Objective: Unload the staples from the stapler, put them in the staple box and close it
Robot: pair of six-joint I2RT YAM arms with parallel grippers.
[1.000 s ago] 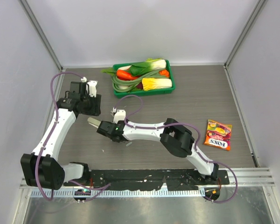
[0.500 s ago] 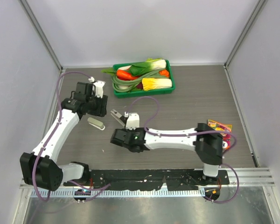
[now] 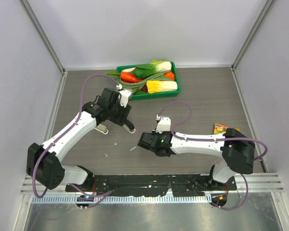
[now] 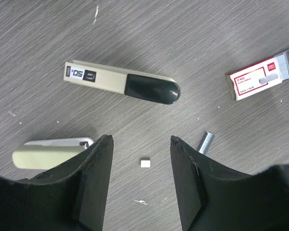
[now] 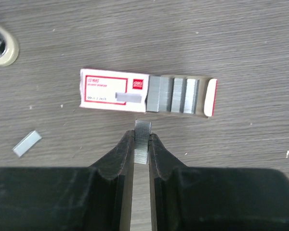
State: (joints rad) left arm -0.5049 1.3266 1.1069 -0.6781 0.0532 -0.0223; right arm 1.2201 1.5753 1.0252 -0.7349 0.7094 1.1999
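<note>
My right gripper needs to move the strip outward and down next and release it at the box's open end (image 5: 177,95). That end is there and already holds strips.
The stapler (image 4: 120,84), light-bodied with a black end, lies flat on the table in the left wrist view. My left gripper (image 4: 140,142) is open and empty just in front of it, above a tiny staple piece (image 4: 145,163). A short staple strip (image 4: 205,142) lies to its right. My right gripper (image 5: 142,137) is shut on a grey strip of staples (image 5: 142,139), held just in front of the red-and-white box (image 5: 144,91). Another loose strip (image 5: 27,143) lies at the left. In the top view the grippers work mid-table, left (image 3: 126,121) and right (image 3: 143,141).
A plain beige stapler (image 4: 53,153) lies beside my left finger. The red-and-white box (image 4: 260,77) is open with several staple strips inside. A green tray of vegetables (image 3: 147,79) stands at the back. A candy bag (image 3: 225,138) lies at the right.
My left arm has swung right and forward from the back left to above the stapler. My right arm has drawn back to the right, away from the stapler.
</note>
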